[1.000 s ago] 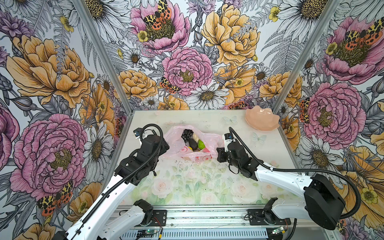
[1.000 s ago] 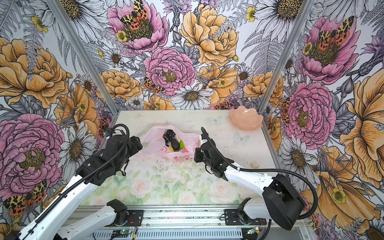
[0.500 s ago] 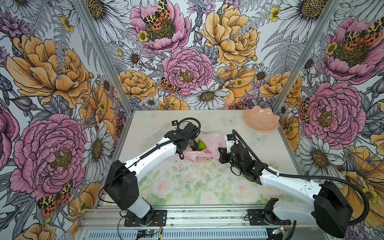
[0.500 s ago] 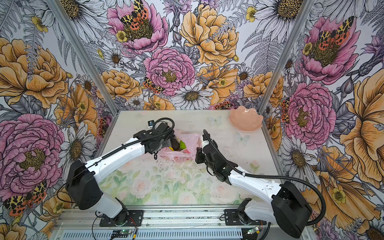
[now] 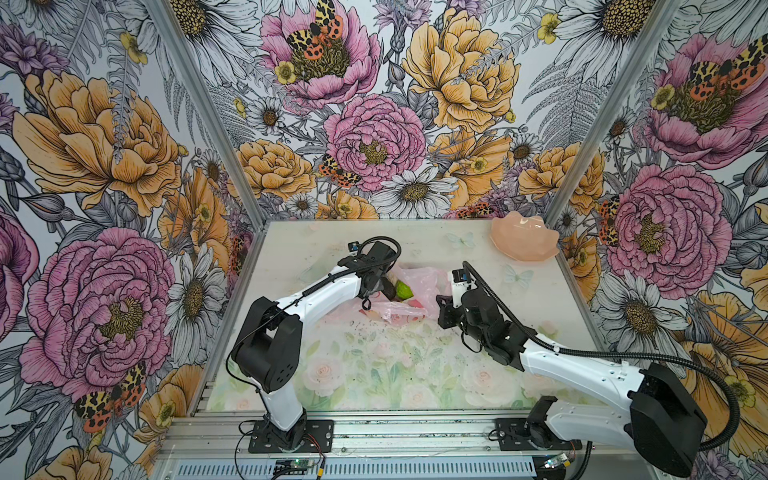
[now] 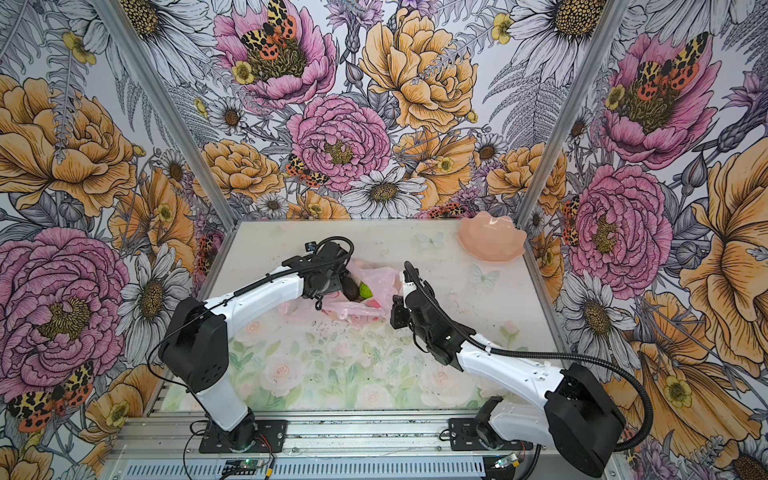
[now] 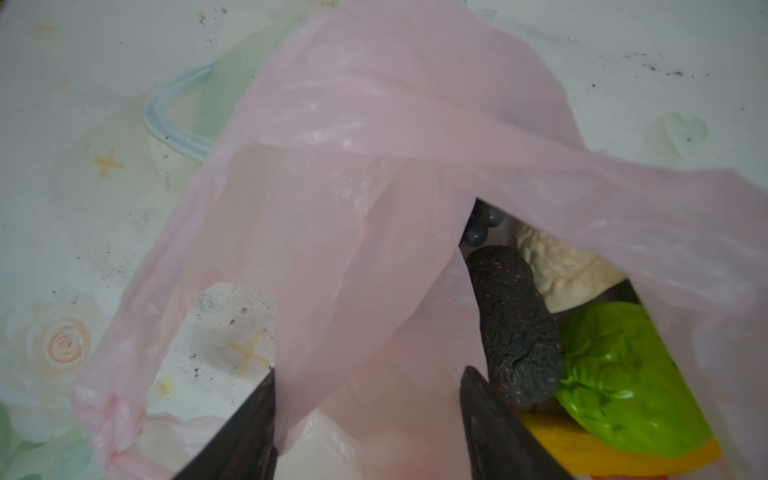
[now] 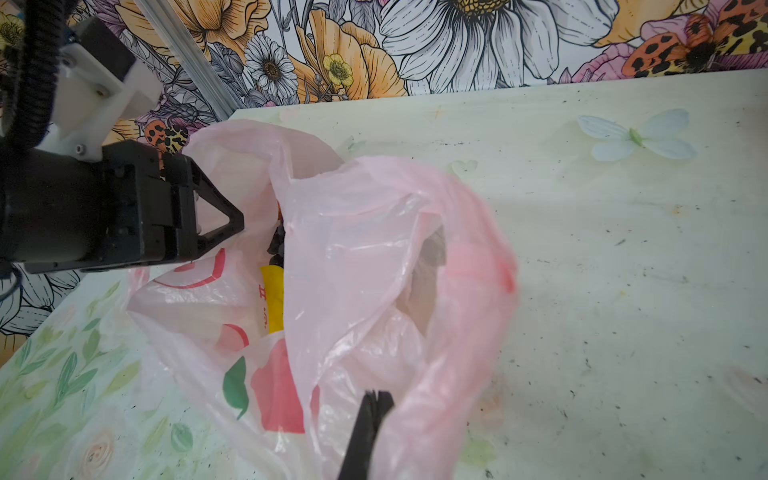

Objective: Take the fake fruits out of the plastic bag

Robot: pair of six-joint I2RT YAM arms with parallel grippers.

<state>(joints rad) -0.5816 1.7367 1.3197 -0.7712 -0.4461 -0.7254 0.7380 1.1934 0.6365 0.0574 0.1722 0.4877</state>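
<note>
My right gripper next draws the bag's edge outward toward the dish to spread film covering the fruits, then releases the bag's edge, since bare tabletop lies that way.
The pink plastic bag (image 5: 422,280) (image 6: 380,280) lies mid-table with its mouth towards the left arm. Inside it show a dark avocado (image 7: 515,332), a bumpy bright green fruit (image 7: 615,374) (image 5: 403,289), a cream pear (image 7: 561,270), dark grapes (image 7: 482,228) and a yellow banana (image 7: 582,453) (image 8: 272,299). My left gripper (image 7: 368,399) (image 5: 376,286) is at the bag's mouth, open, with loose pink film between its fingers and the avocado just beside one finger. My right gripper (image 8: 376,399) (image 5: 442,305) is shut on the bag's edge at the opposite side.
A peach-pink scalloped dish (image 5: 524,241) (image 6: 492,241) stands at the back right corner of the table. Flowered walls close in the left, back and right sides. The arms' bases are on the rail along the front edge.
The left arm has swung in from the left side to the bag's mouth, and its jaws have narrowed. The right gripper has kept its hold on the bag and lifted that edge slightly.
</note>
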